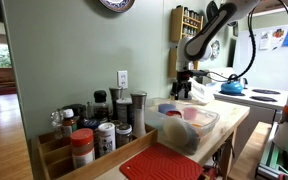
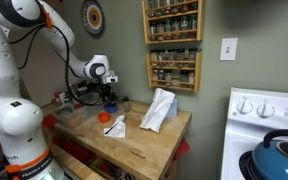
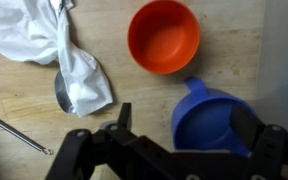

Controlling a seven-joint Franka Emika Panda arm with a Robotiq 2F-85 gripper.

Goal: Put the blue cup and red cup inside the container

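Observation:
My gripper lowers and moves outward onto the blue cup's rim [image 3: 178, 123] on the side facing the spoon next, since that part is still below and farther out than my open fingers.
In the wrist view the blue cup [image 3: 209, 115] stands on the wooden counter, its short handle pointing toward the red cup [image 3: 164, 36], which stands apart just beyond it. My gripper [image 3: 184, 122] is open, one finger on each side of the blue cup and above it, holding nothing. In an exterior view the gripper [image 1: 187, 90] hangs low over the counter behind the clear container [image 1: 206, 125]. Blue and red shapes show through the container's wall; I cannot tell what they are. The gripper also shows in an exterior view [image 2: 107, 98].
A white cloth [image 3: 44, 40] and a metal spoon [image 3: 62, 92] lie beside the cups. A wooden tray of spice jars [image 1: 94, 135] and a red textured mat [image 1: 164, 163] sit near the container. A blue kettle [image 2: 284, 155] stands on the stove. Spice racks [image 2: 172, 45] hang on the wall.

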